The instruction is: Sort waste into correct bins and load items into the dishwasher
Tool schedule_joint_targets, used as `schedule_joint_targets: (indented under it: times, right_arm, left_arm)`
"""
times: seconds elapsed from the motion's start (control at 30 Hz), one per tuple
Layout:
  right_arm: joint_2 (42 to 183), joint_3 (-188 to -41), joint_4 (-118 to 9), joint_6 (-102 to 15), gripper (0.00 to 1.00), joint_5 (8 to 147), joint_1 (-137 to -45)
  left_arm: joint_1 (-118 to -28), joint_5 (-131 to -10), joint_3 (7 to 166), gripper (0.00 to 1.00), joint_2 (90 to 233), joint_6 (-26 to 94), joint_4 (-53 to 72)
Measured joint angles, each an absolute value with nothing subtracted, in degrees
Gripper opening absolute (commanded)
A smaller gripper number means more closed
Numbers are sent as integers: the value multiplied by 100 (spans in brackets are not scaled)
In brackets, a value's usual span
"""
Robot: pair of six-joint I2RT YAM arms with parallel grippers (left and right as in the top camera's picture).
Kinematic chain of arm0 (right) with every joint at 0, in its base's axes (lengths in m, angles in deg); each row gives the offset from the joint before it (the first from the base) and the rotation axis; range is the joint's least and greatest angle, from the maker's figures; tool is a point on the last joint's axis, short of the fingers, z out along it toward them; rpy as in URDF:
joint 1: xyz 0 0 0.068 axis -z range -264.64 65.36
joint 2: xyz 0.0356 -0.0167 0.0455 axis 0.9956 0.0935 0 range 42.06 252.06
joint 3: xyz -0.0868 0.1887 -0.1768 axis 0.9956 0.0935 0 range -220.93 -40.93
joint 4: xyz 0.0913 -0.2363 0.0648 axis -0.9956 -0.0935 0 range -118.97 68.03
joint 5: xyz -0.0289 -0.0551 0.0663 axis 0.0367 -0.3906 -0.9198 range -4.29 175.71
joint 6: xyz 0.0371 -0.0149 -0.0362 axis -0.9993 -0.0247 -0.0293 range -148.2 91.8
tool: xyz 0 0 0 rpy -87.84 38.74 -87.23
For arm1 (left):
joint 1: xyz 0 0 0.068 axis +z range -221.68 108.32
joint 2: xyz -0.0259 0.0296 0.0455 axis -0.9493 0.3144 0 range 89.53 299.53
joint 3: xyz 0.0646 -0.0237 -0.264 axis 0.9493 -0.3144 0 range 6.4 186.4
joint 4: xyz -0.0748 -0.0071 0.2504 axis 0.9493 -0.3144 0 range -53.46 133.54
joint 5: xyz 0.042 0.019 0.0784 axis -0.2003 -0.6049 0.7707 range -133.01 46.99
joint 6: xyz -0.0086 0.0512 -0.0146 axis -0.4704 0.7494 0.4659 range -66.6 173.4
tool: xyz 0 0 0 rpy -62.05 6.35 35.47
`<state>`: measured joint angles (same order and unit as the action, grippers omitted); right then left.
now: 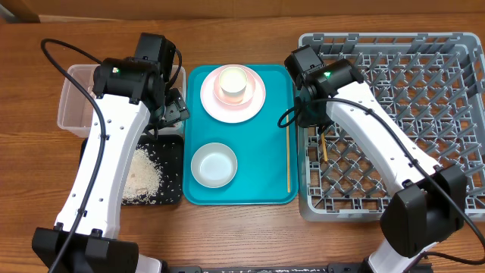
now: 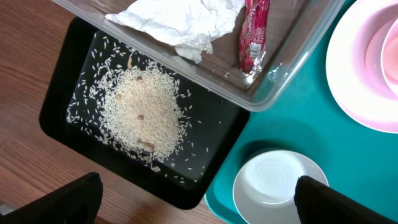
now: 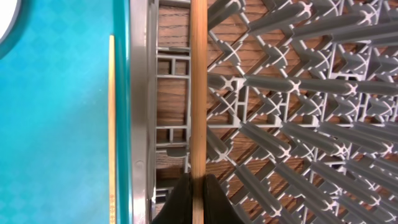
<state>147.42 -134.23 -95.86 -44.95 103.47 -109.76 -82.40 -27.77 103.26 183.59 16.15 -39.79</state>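
Next, my right gripper moves down toward the narrow channel inside the rack's tray-side edge (image 3: 175,121). It then lets go of the wooden chopstick (image 3: 198,87), since it already runs parallel to that edge.
My right gripper (image 3: 198,199) is shut on a wooden chopstick (image 3: 198,87) held over the left edge of the grey dishwasher rack (image 1: 402,121). The other chopstick (image 1: 289,159) lies along the right side of the teal tray (image 1: 258,189). My left gripper (image 2: 199,208) hangs open and holds nothing, above the black tray's corner and a white bowl (image 2: 280,186). Rice (image 2: 143,115) is heaped in the black tray (image 2: 68,106). The crumpled napkin (image 2: 180,22) and red wrapper (image 2: 254,34) lie in the clear tub (image 2: 249,99). A small cup (image 1: 233,82) stands on the pink plate (image 1: 233,102).
The teal tray lies between the two bins on the left and the rack on the right. Bare wooden table (image 1: 242,227) runs along the front. Both arms reach in from the near edge.
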Motion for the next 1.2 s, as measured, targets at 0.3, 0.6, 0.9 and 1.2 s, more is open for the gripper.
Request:
schedule_joint_targets:
  times: [0.3, 0.6, 0.9, 1.2]
  right_arm:
    - [14742, -13420, -9567, -4467, 5, 10242, -10976]
    - [14742, -13374, -9420, -4464, 5, 10155, -10976]
    - [14742, -12598, -9018, -4458, 13, 10098, -10974]
    - [14742, -12498, -8972, -4460, 14, 10096, -10976]
  left_arm:
    - [-8240, -2777, 10326, 100, 18359, 1615, -3979]
    - [-8240, -2777, 10326, 100, 18359, 1615, -3979]
    - [-8240, -2777, 10326, 100, 18359, 1615, -3979]
    - [-8240, -2777, 10326, 100, 18359, 1615, -3976]
